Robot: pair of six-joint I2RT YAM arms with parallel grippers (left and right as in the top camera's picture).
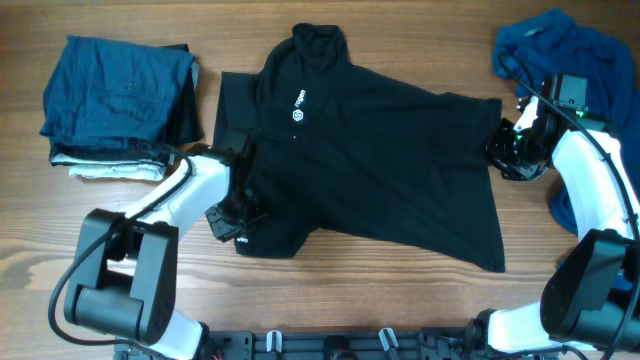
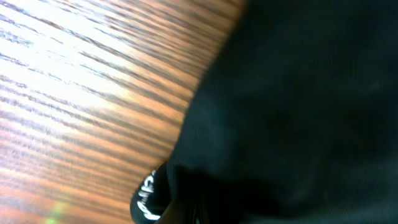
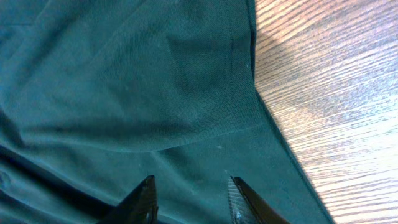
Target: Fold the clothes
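The cloth is bunched, so my left gripper needs to drag it next toward the bare wood, back and to the gripper's left in the overhead view, and release there.
A black short-sleeved shirt (image 1: 370,170) lies spread front-up across the table's middle, collar to the left and a small white logo (image 1: 297,113) on its chest. My left gripper (image 1: 236,222) sits at the shirt's lower left edge, shut on bunched black cloth (image 2: 298,93); its jaws (image 2: 186,208) are mostly buried in fabric. My right gripper (image 1: 503,150) is at the shirt's bottom hem. In the right wrist view its fingertips (image 3: 191,182) stand apart over flat cloth (image 3: 137,93) near the shirt's bottom hem, so it is open.
A crumpled bright blue garment (image 1: 550,45) lies at the back right, behind the right arm. A stack of folded clothes (image 1: 120,90), dark blue on top, sits at the back left. Bare wooden table (image 1: 380,290) shows along the front.
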